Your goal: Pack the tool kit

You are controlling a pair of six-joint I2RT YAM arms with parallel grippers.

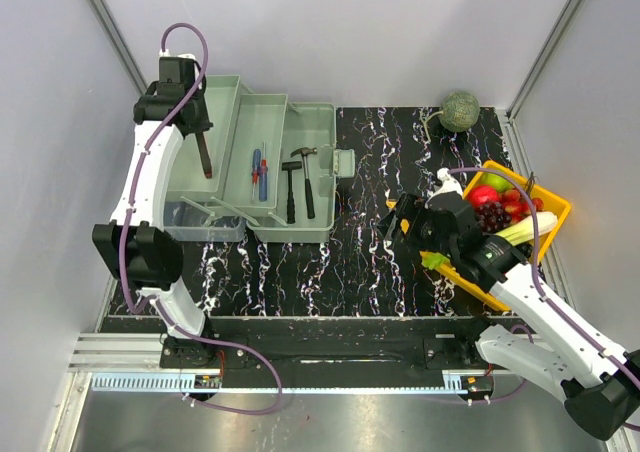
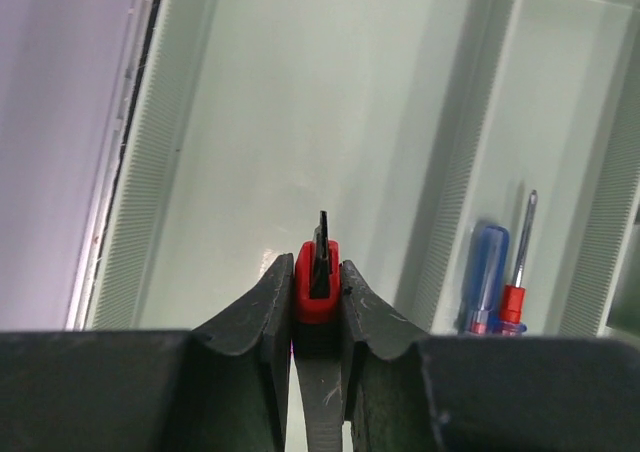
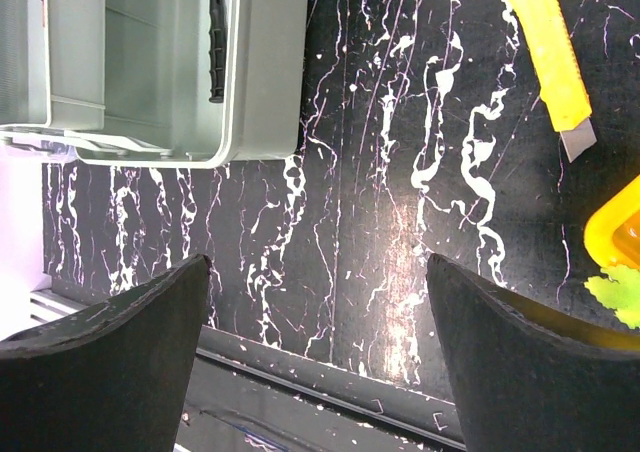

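The right gripper reaches outward and down to the still unpacked yellow knife next, open fingers astride its handle near the blade (image 1: 404,226) (image 3: 558,82).
The pale grey-green toolbox (image 1: 300,227) lies open at the left of the black marbled mat, its trays folded out. Two black hammers (image 1: 299,182) rest in its main bay, with a blue and a red screwdriver (image 1: 258,167) in a tray. My left gripper (image 1: 197,130) hovers over the far-left tray (image 2: 300,102), shut on a red tool (image 2: 317,307), which hangs down below it (image 1: 204,160). The screwdrivers (image 2: 487,277) show to its right. My right gripper (image 1: 402,222) stands open above the mat (image 3: 318,272), nothing between its fingers. The yellow knife (image 3: 548,52) lies on the mat beside it.
A yellow tray (image 1: 553,204) of fruit sits at the right edge, close against my right arm. A green melon (image 1: 460,110) lies at the back right. The toolbox corner (image 3: 265,82) with a hammer handle (image 3: 216,42) shows in the right wrist view. Grey walls enclose the table.
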